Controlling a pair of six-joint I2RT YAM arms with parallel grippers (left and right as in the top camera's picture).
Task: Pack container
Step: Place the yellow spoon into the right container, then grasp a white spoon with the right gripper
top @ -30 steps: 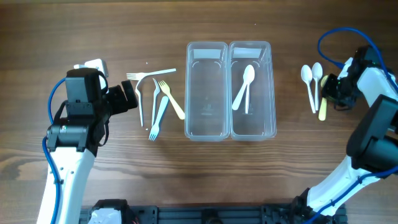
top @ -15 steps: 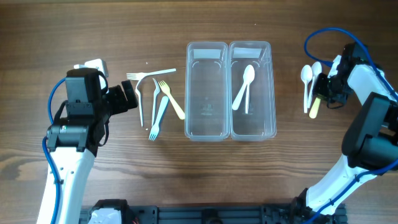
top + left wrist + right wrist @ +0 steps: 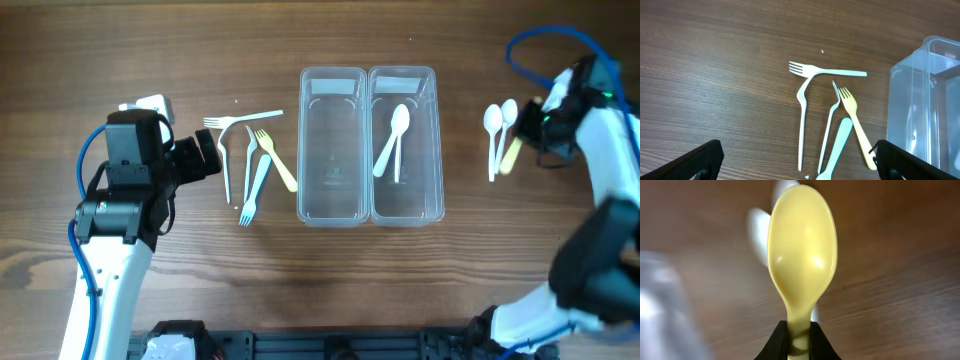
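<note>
The yellow spoon point(image 3: 511, 156) goes left in the overhead view with my right gripper next, for release over the nearer clear container point(image 3: 397, 150), because white spoons already lie inside.
Two clear containers stand side by side mid-table, the left one point(image 3: 332, 145) empty and the right one point(image 3: 404, 175) holding two white spoons point(image 3: 393, 140). My right gripper point(image 3: 533, 133) is shut on the handle of a yellow spoon point(image 3: 511, 156), lifted above the table at the far right. In the right wrist view the yellow spoon point(image 3: 801, 250) stands bowl-up between the black fingers point(image 3: 777, 341). My left gripper point(image 3: 215, 158) hangs open to the left of several plastic forks point(image 3: 252, 160), nothing between its fingers point(image 3: 692, 161).
Two white spoons point(image 3: 497, 125) lie on the wood just left of the held spoon. Among the forks are a white one point(image 3: 827, 71), a yellow one point(image 3: 856, 122) and a pale blue one point(image 3: 836, 150), close to the container's left wall point(image 3: 905, 100).
The right gripper closed on the yellow spoon and raised it off the table, swinging slightly towards the back. The left arm and forks stayed put.
</note>
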